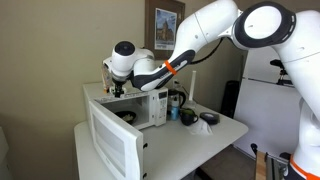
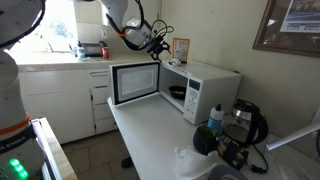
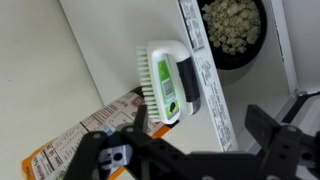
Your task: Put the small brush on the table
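Observation:
My gripper turns slightly and lowers next, to get to the small brush's dark handle on the microwave.
The small brush (image 3: 168,82), whitish with a green label and white bristles, lies flat on top of the white microwave (image 1: 145,105), which also shows in an exterior view (image 2: 205,90). In the wrist view my gripper (image 3: 200,128) is open and empty. Its dark fingers are spread wide just short of the brush and do not touch it. In both exterior views the gripper (image 1: 114,86) (image 2: 157,44) hovers over the microwave's top. The white table (image 1: 222,131) (image 2: 150,140) carries the microwave.
The microwave door (image 1: 112,142) stands open, with a dark bowl of food (image 3: 232,25) inside. An orange-and-white packet (image 3: 85,140) stands beside the brush. A dark kettle (image 2: 246,124) and a blue item (image 1: 188,117) stand on the table beside the microwave.

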`<state>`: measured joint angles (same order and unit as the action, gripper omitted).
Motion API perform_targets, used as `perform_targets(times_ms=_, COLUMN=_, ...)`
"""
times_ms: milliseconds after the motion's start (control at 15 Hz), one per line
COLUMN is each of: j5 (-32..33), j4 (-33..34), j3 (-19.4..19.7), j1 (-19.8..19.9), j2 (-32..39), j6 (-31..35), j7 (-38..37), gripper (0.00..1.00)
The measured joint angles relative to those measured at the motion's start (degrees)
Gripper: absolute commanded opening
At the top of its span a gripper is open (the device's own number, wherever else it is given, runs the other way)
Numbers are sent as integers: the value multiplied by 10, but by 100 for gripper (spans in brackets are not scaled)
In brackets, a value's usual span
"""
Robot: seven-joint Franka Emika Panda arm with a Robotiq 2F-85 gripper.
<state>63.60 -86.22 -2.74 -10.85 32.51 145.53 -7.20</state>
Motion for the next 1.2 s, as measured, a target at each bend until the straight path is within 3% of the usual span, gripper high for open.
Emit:
perform_targets(times_ms=67, j5=-1, j4=0, j3=1, j1=5, j2=4, j6=18, j7=16, gripper=100)
perform_targets(times_ms=400, j5=-24, j4=8, j3=1, j1=28, j2=26, j6=58, j7=104, gripper=59)
perform_targets(times_ms=867, j5=-63, j4=33, j3=0, j1=32, j2=53, j6=63, j7=195, gripper=5)
perform_targets(times_ms=933, j5=-68, j4=38, j3=0, j1=32, j2=55, j6=63, j7=204, gripper=1)
perform_targets(times_ms=1200, j5=-88, j4=44, j3=-1, j1=32, j2=58, j6=63, j7=232, gripper=5)
